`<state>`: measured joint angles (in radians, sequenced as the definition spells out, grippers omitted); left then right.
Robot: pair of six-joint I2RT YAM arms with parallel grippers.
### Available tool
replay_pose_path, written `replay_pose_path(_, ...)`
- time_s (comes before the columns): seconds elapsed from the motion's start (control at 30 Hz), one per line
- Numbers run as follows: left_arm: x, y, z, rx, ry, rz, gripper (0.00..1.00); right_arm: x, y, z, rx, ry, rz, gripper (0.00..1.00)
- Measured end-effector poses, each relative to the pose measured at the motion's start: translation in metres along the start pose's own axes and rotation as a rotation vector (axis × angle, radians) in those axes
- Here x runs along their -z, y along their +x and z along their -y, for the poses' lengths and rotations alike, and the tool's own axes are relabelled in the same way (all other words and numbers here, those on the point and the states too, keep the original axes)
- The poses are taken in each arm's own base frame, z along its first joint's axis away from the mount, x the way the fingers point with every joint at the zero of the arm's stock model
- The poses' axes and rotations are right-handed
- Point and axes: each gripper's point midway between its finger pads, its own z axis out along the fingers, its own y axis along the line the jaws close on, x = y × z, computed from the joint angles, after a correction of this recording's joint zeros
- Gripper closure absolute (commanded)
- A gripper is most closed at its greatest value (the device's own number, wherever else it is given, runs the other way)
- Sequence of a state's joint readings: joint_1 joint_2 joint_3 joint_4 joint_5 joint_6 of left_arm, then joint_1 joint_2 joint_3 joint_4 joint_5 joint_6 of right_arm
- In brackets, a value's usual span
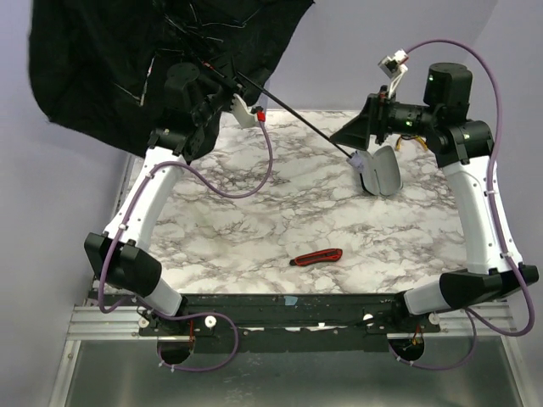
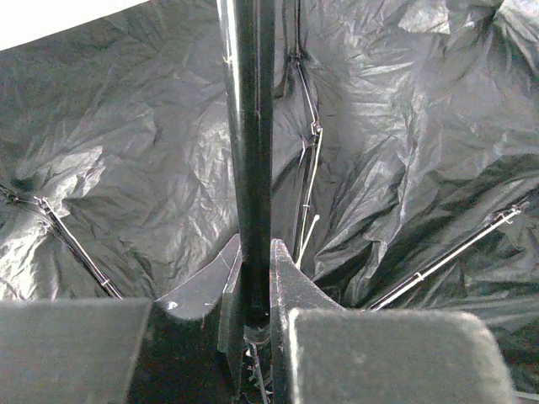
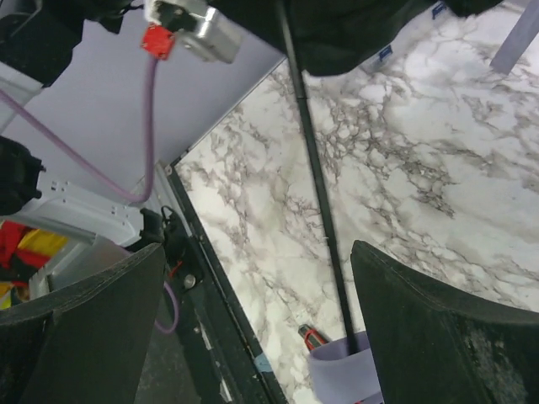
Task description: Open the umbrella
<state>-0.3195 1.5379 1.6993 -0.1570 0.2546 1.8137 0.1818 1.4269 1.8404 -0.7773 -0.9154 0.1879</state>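
The black fabric is still wrinkled, so the robot's left gripper should next push outward along the umbrella's pole toward the canopy's middle (image 1: 198, 44) and then let go.
The umbrella's canopy (image 1: 102, 59) is spread wide at the back left, its black inside facing me. The thin black shaft (image 1: 297, 114) runs down to the right and ends at the pale knob handle (image 1: 360, 160). My left gripper (image 1: 222, 93) is shut on the shaft close to the canopy; in the left wrist view its fingers (image 2: 282, 278) clamp the shaft (image 2: 253, 126), with black fabric and ribs behind. My right gripper (image 1: 349, 131) is open beside the handle end. In the right wrist view (image 3: 257, 252) the shaft (image 3: 316, 185) and the handle (image 3: 341, 370) lie between its spread fingers, untouched.
A grey oval pouch (image 1: 386, 172) lies right beside the handle on the marble table (image 1: 254, 212). A red-and-black utility knife (image 1: 316, 256) lies near the front edge, and also shows in the right wrist view (image 3: 313, 337). Purple cables loop from both arms.
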Motion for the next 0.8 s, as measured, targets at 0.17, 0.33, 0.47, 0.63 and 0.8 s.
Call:
replay_pose_path(0.17,-0.006,0.006,0.006,-0.063,-0.002,-0.017,1.0,-0.017,0.005,-0.011,0.022,-0.041,-0.06,0.07)
replay_pose_path(0.33,-0.006,0.007,-0.005,-0.1,-0.041,-0.021,1.0,-0.038,0.031,-0.013,0.092,-0.009,-0.152,0.07)
replay_pose_path(0.47,-0.006,0.007,-0.008,-0.115,-0.054,-0.017,1.0,-0.051,0.051,-0.011,0.153,0.028,-0.224,0.15)
replay_pose_path(0.63,-0.006,0.008,-0.007,-0.125,-0.06,-0.013,1.0,-0.057,0.062,0.005,0.205,0.1,-0.275,0.34)
replay_pose_path(0.8,-0.006,0.011,-0.004,-0.131,-0.057,-0.015,1.0,-0.056,0.063,0.017,0.233,0.156,-0.288,0.36)
